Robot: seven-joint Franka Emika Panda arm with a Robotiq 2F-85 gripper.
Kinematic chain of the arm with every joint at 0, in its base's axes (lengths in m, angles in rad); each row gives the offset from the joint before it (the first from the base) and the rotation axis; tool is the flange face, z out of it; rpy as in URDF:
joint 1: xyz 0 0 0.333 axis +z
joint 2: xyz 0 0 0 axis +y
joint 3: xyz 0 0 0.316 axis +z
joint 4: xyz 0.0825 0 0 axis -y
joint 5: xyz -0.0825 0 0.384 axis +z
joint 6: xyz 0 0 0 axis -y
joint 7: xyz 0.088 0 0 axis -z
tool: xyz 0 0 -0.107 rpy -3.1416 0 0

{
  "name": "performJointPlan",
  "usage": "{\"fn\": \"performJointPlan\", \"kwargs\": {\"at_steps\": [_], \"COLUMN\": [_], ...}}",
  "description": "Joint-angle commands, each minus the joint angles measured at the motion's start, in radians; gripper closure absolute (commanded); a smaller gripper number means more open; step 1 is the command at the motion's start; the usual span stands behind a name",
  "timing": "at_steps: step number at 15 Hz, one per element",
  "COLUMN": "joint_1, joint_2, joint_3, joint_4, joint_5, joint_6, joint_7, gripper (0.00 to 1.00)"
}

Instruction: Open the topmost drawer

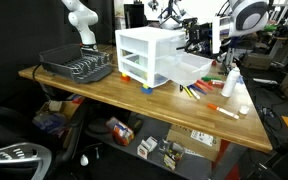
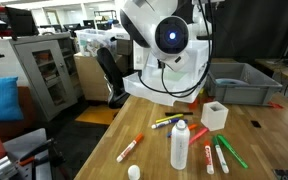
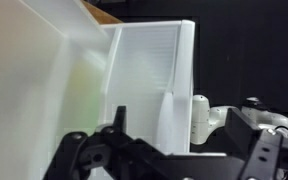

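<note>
The drawer's thin upright side is already between my gripper's fingers, so my gripper should next turn and ease toward the drawer unit [image 1: 149,55] and close its fingers on that side.
The white-framed drawer unit [image 1: 149,55] stands mid-table. A translucent-white drawer [image 1: 191,68] sticks out of it toward the arm; I cannot tell for sure which level it belongs to. My gripper [image 1: 197,40] hovers at the unit's top level, just above that drawer. In the wrist view a translucent-white drawer [image 3: 149,70] fills the left and middle of the frame, with a dark background at right. Its thin upright wall stands between the two black fingers of my gripper [image 3: 176,116], which are wide apart. In an exterior view the arm [image 2: 169,40] hides most of the unit [image 2: 154,88].
A grey dish rack [image 1: 76,66] sits at the table's far end and also shows in an exterior view [image 2: 239,82]. Several markers [image 1: 199,92], a white bottle [image 2: 180,146] and a small white cup [image 2: 215,114] lie near the arm. The table edge [image 1: 134,108] runs along the front.
</note>
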Motion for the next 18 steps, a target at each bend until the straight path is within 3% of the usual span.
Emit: {"fn": "performJointPlan", "kwargs": {"at_steps": [1,8,11,18], "joint_1": [-0.047,-0.054,-0.062,-0.079], "joint_2": [0.014,-0.011,-0.017,-0.036], "joint_3": [0.078,0.149,0.164,0.176], "joint_4": [0.046,0.057,0.069,0.069], "joint_5": [-0.057,-0.066,-0.039,0.057], "joint_6": [0.168,0.422,0.46,0.449], "joint_7": [-0.011,-0.07,-0.12,-0.213], "gripper": [0.0,0.0,0.34,0.8]}}
